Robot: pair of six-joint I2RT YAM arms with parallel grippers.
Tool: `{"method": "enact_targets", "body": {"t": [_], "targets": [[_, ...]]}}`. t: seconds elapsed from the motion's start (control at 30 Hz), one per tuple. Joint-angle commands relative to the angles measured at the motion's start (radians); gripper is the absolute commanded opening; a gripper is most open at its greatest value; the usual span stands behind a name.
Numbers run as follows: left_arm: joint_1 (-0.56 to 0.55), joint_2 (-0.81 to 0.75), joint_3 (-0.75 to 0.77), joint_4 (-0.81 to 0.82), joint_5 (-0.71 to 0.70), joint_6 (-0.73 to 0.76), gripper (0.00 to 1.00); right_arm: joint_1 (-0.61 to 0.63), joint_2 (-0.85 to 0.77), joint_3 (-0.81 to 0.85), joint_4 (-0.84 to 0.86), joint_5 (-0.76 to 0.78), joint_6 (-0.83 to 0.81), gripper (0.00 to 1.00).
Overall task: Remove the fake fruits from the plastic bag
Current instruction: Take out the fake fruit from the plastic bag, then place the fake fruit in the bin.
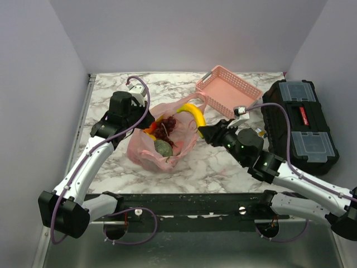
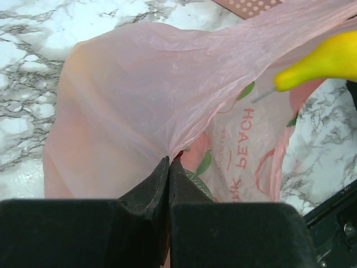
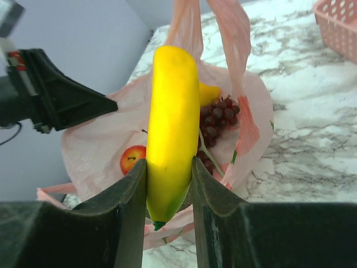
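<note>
The pink lattice basket (image 1: 223, 92) is outward of my right gripper. My right gripper should move outward next and lower the banana (image 1: 194, 114) into the basket to let it go.
The translucent pink plastic bag (image 1: 167, 142) lies open mid-table. In it I see a dark grape bunch (image 1: 166, 128), a dull green melon (image 1: 163, 148), a red apple (image 3: 132, 158) and a yellow fruit (image 3: 209, 92). My left gripper (image 1: 140, 121) is shut on the bag's left rim; the film (image 2: 139, 95) stretches up from its fingertips (image 2: 159, 173). My right gripper (image 1: 202, 132) is shut on the yellow banana (image 1: 194, 114) near the end away from its stem, holding it above the bag's right edge. In the right wrist view the banana (image 3: 170, 134) stands between the fingers.
A rigid pink lattice basket (image 1: 227, 91) sits at the back right of the bag. A black toolbox (image 1: 299, 117) stands at the right edge. White walls close in the table on three sides.
</note>
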Motion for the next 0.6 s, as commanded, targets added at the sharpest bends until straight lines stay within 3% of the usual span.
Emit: {"method": "enact_targets", "body": {"t": [0.0, 0.23, 0.33, 0.57], "targets": [[-0.007, -0.012, 0.013, -0.016, -0.094, -0.014, 0.00, 0.005, -0.093, 0.074, -0.062, -0.005, -0.106, 0.01], [-0.007, 0.004, 0.021, -0.023, -0.078, -0.014, 0.00, 0.004, -0.130, 0.159, -0.041, 0.072, -0.205, 0.01], [-0.007, 0.000, 0.021, -0.022, -0.076, -0.012, 0.00, 0.004, -0.115, 0.181, -0.004, 0.184, -0.230, 0.01], [-0.007, -0.003, 0.019, -0.019, -0.061, -0.012, 0.00, -0.048, 0.043, 0.326, 0.005, 0.352, -0.253, 0.01]]}}
